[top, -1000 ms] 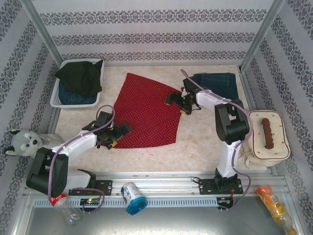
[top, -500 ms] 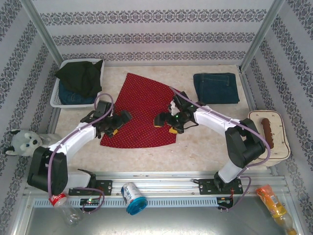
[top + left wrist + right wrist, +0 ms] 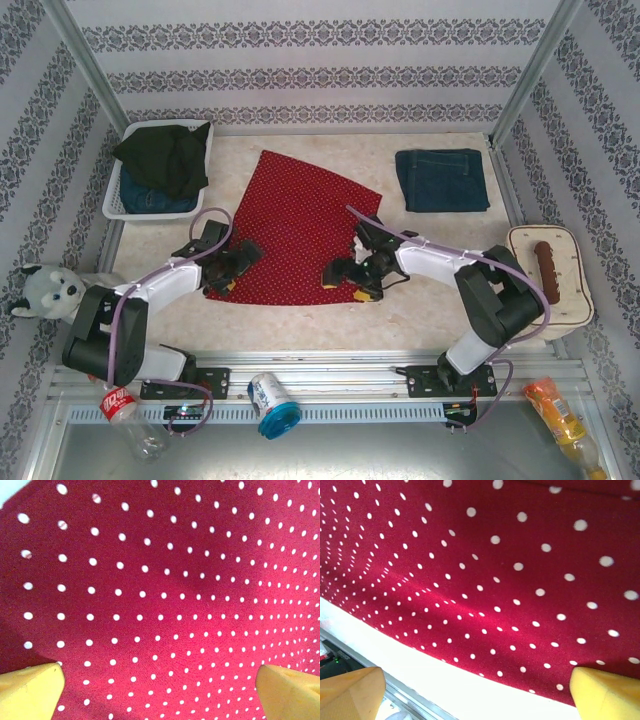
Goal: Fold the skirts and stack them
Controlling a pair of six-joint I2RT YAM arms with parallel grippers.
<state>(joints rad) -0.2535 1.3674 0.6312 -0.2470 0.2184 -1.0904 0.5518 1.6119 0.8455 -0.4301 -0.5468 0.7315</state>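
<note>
Next I should lower my left gripper toward the plush dog onto the skirt's near corner, which lies below it, nearer the dog, since my fingers span only flat cloth.
The red skirt with white polka dots [image 3: 290,225] lies spread flat in the middle of the table. My left gripper [image 3: 236,266] hovers open over its near-left corner; in the left wrist view the red skirt [image 3: 165,590] spans between my yellow fingertips [image 3: 30,692], left gripper [image 3: 160,695]. My right gripper [image 3: 346,280] is open over the near hem, where the red skirt [image 3: 495,570] meets the white table [image 3: 445,680], right gripper [image 3: 477,695]. A folded denim skirt [image 3: 441,180] lies at the back right. A black skirt [image 3: 165,155] drapes over another denim skirt [image 3: 150,202] in the basket.
The white mesh basket [image 3: 113,197] stands at the back left. A plush dog [image 3: 45,290] sits at the left edge, and a white case [image 3: 550,290] with a brown object at the right. A bottle [image 3: 125,415], a can [image 3: 272,402] and an orange bottle [image 3: 560,410] lie by the front rail.
My right gripper has swung from the skirt's right corner down to its near hem. The left gripper has shifted slightly over the near-left corner. Both jaws stayed open.
</note>
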